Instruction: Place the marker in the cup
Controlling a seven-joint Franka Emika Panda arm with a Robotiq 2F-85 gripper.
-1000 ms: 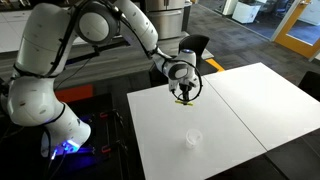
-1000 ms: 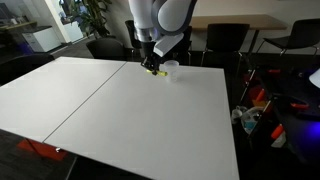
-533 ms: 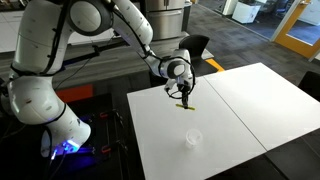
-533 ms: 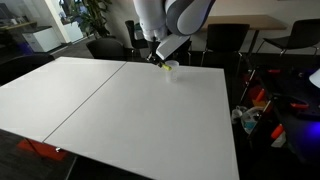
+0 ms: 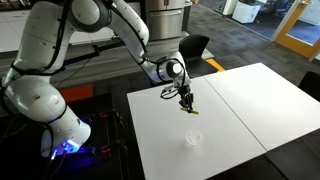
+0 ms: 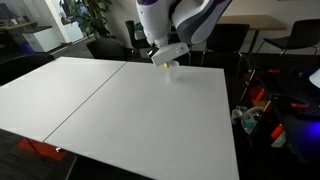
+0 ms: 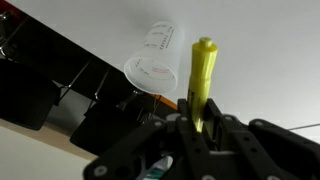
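Next, the gripper turns and moves sideways toward the left in the wrist view, over the cup's opening (image 5: 193, 134) (image 7: 151, 75), since the cup stands below it on that side.
My gripper (image 7: 196, 128) is shut on the yellow marker (image 7: 200, 78), which sticks out straight from between the jaws in the wrist view. The translucent cup (image 7: 157, 62) lies ahead and a little left of the marker tip, near the table edge. In an exterior view the gripper (image 5: 186, 102) hangs above the white table with the marker (image 5: 190, 110) nearly level, and the cup (image 5: 192, 138) stands lower on the table, apart from it. In the other view the gripper (image 6: 164, 62) is right by the cup (image 6: 172, 70).
The white table (image 5: 250, 105) is made of two joined panels. Black chairs (image 6: 215, 40) stand behind the far edge. Cables and equipment (image 6: 262, 115) lie on the floor beside the table. The robot base (image 5: 55, 125) stands off the table's side.
The gripper with the marker has moved along the table toward the cup and risen slightly. The cup has not moved.
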